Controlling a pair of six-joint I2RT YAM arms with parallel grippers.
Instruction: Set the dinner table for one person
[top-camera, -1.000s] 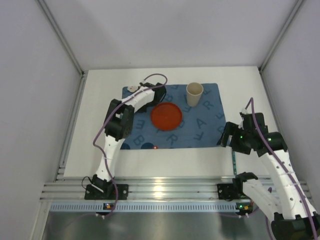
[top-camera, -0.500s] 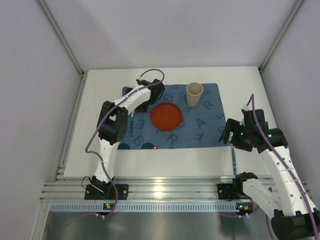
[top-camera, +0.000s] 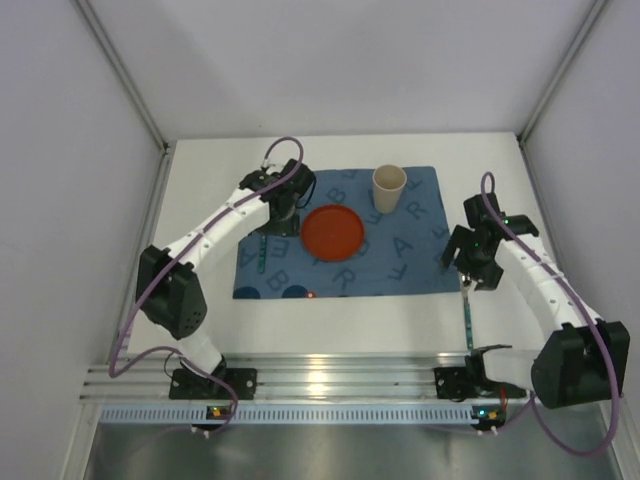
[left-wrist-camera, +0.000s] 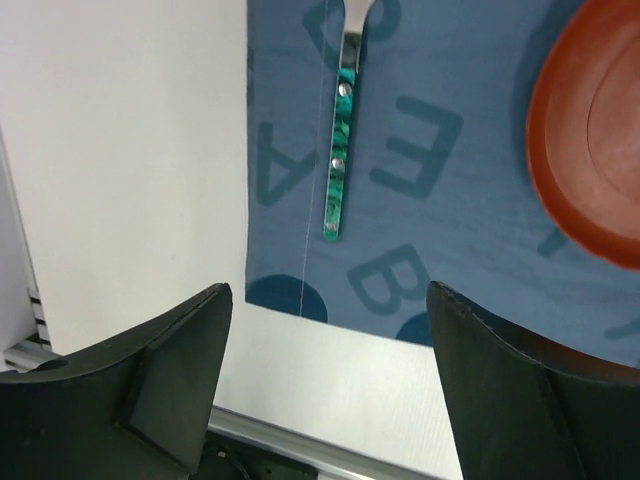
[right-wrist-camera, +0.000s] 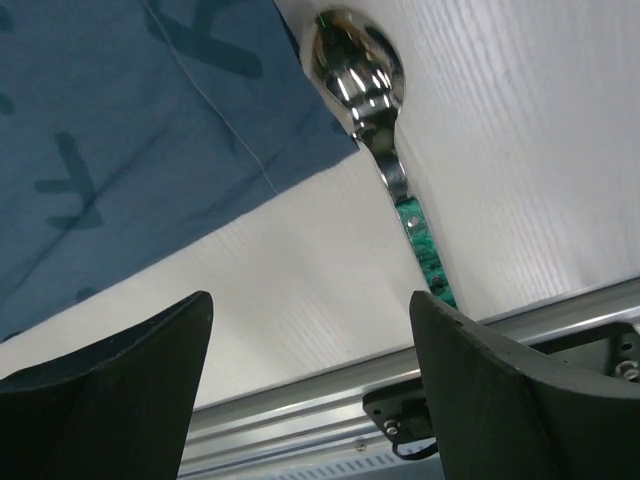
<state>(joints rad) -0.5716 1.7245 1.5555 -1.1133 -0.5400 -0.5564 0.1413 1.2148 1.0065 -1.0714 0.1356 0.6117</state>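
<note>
The right gripper moves down and back onto the head-side end of the green handle (top-camera: 467, 305) (right-wrist-camera: 412, 216) next, since the handle lies below and back of it.
On the white dinner table (top-camera: 200, 220) lies a blue letter-printed placemat (top-camera: 400, 255) with a red plate (top-camera: 334, 232) and a beige cup (top-camera: 389, 188) on it. A green-handled utensil (left-wrist-camera: 338, 170) rests on the placemat left of the plate; its head is cut off by the frame. My left gripper (left-wrist-camera: 330, 390) hangs open above the placemat's near left part (top-camera: 281, 226), holding nothing. A green-handled spoon (right-wrist-camera: 358, 65) lies on the bare table just off the placemat's right corner. My right gripper (right-wrist-camera: 310, 390) hovers open over the spoon (top-camera: 467, 310), empty.
A ribbed aluminium rail (top-camera: 330, 385) runs along the near table edge and shows below the right fingers (right-wrist-camera: 400, 385). Grey walls and slanted frame posts (top-camera: 125, 75) close in the table on three sides.
My left gripper has opened and left the green-handled utensil on the placemat, while its elbow swung out to the left. My right gripper moved farther from the rail, over the spoon's head.
</note>
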